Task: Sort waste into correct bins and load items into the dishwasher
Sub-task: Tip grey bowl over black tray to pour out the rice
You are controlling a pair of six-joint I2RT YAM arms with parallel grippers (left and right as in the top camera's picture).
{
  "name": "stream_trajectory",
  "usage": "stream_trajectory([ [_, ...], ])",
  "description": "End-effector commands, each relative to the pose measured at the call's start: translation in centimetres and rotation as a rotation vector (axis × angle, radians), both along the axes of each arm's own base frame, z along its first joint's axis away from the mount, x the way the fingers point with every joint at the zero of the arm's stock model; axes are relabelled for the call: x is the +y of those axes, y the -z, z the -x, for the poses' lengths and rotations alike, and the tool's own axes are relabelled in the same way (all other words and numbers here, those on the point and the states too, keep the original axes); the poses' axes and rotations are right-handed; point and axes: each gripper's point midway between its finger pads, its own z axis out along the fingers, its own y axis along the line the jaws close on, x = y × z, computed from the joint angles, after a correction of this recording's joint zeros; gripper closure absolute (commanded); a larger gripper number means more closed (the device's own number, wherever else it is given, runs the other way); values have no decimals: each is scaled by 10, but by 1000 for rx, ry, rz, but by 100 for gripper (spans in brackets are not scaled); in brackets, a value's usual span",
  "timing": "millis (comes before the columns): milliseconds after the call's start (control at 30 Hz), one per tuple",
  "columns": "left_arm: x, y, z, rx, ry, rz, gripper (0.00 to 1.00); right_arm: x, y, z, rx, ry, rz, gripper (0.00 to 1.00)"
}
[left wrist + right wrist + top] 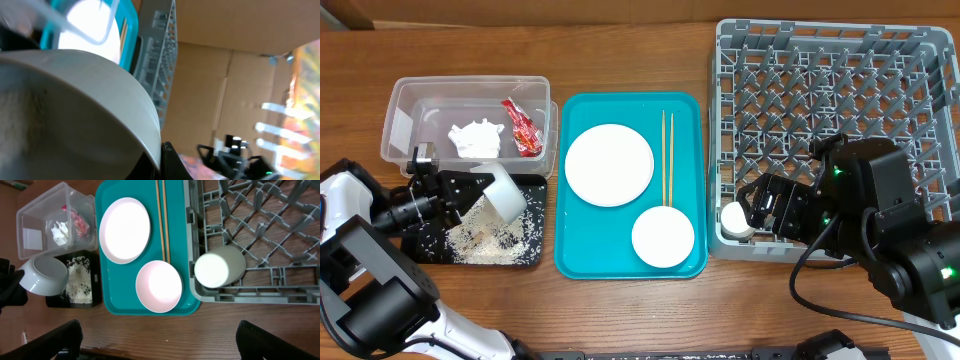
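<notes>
My left gripper levels the bowl, swings across and lowers it onto the turquoise tray's near corner [594, 242] by the black tray [420, 246] next. That is because that spot is bare.
My left gripper [472, 196] is shut on the rim of the grey-white bowl [504, 192] and holds it tipped over the black tray [420, 246], where rice grains [495, 240] lie. The bowl fills the lower left of the left wrist view [75, 100]. The clear tub [395, 130] holds the red sauce packet [523, 127] and the crumpled paper [478, 138]. The white plate [609, 165], chopsticks [667, 155] and pink bowl [663, 237] lie on the turquoise tray. The white cup [736, 219] lies on its side in the dish rack's [840, 90] front-left corner. My right gripper [160, 345] is open and empty, above the front left of the rack.
The turquoise tray [580, 250] sits between the bins and the rack. Bare wooden table [200, 330] runs along the front edge. The right arm's body [880, 200] hangs over the rack's front right.
</notes>
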Motion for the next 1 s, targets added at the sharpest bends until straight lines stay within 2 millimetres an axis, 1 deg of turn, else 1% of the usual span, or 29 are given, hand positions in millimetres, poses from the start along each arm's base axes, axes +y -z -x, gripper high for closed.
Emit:
stream_trajectory([
  [0, 4, 6, -7, -47, -8, -37, 96, -1, -3, 0, -13, 1, 1, 0],
  [33, 3, 6, -5, 12, -15, -2, 96, -1, -3, 0, -13, 1, 1, 0],
  [67, 1, 1, -4, 5, -19, 20, 96, -1, -3, 0, -13, 0, 2, 0],
  [100, 0, -8, -6, -79, -27, 16, 96, -1, -2, 0, -11, 0, 3, 0],
  [133, 1, -10, -9, -139, -31, -1, 96, -1, -2, 0, -9, 0, 3, 0],
  [200, 1, -7, -8, -82, -32, 21, 96, -1, -2, 0, -9, 1, 3, 0],
  [300, 0, -8, -7, -122, -19, -4, 96, -1, -1, 1, -6, 0, 4, 0],
  [367, -2, -6, -4, -54, -14, 21, 96, -1, -2, 1, -6, 0, 4, 0],
  [400, -4, -6, -4, -52, -8, 21, 96, -1, -2, 1, -6, 0, 4, 0],
  [433, -4, -7, -6, -123, 3, -19, 96, -1, -1, 1, -6, 0, 4, 0],
  [467, -3, -3, -9, -164, 12, -54, 96, -1, -1, 1, -6, 0, 4, 0],
  [500, -1, 4, -9, -100, 11, -47, 96, -1, -2, 1, -6, 0, 4, 0],
  [533, -5, 6, -7, -16, 4, -3, 96, -1, -2, 1, -6, 0, 4, 0],
  [567, -10, -1, -6, -28, 10, 19, 96, -1, -1, 1, -4, 0, 5, 0],
  [600, -13, -8, -8, -101, 14, 15, 96, -1, -1, 2, -2, 0, 6, 0],
  [633, -16, -10, -9, -137, 18, 9, 96, -2, -1, 2, -2, 0, 6, 0],
  [767, -23, -9, -8, -119, 50, 8, 96, -2, -1, 2, 1, 0, 7, 0],
  [867, -22, -1, -7, -149, 79, -43, 96, -2, 1, 4, 8, 0, 10, 0],
  [900, -21, -1, -7, -94, 64, -16, 96, -2, 1, 4, 9, 0, 10, 0],
  [933, -22, -4, -6, -85, 58, 3, 96, -2, 1, 4, 8, 0, 10, 0],
  [967, -22, -9, -8, -146, 54, -9, 96, -2, 1, 4, 8, 0, 10, 0],
])
